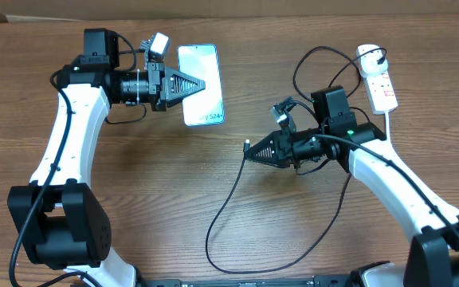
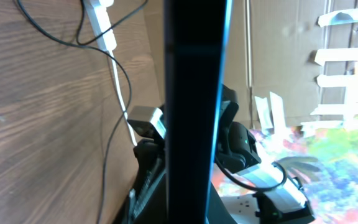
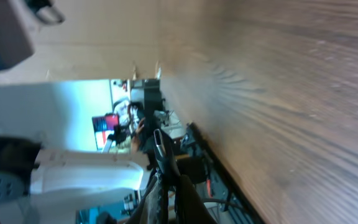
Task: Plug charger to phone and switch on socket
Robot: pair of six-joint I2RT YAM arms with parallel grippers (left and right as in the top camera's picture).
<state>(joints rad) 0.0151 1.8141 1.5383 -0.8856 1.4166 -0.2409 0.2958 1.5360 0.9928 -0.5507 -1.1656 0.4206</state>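
Observation:
Clear tabletop lies below my right gripper and to its right in the overhead view, so I need to lower it that way, tilting down, and release the charger's connector tip.
My left gripper (image 1: 204, 82) is shut on the phone (image 1: 202, 102), whose light blue screen shows at the back centre of the wooden table. In the left wrist view the phone (image 2: 194, 93) stands as a dark edge between the jaws (image 2: 191, 211). To the right, my right gripper (image 1: 249, 150) is shut on the connector tip of the charger (image 1: 217, 215), pointing left. The tip (image 3: 159, 142) sticks out past the fingers (image 3: 185, 199). The black cable loops over the table front and runs back to the socket (image 1: 382, 84), where its plug (image 1: 370, 57) sits. A gap separates tip and phone.
The socket's thick white cord (image 1: 393, 127) trails toward the right arm. Slack cable loops lie near the front edge (image 1: 293, 259). A cardboard wall (image 1: 293, 6) closes the back. The left wrist view shows the socket (image 2: 101, 25) and the right arm (image 2: 241, 143) opposite.

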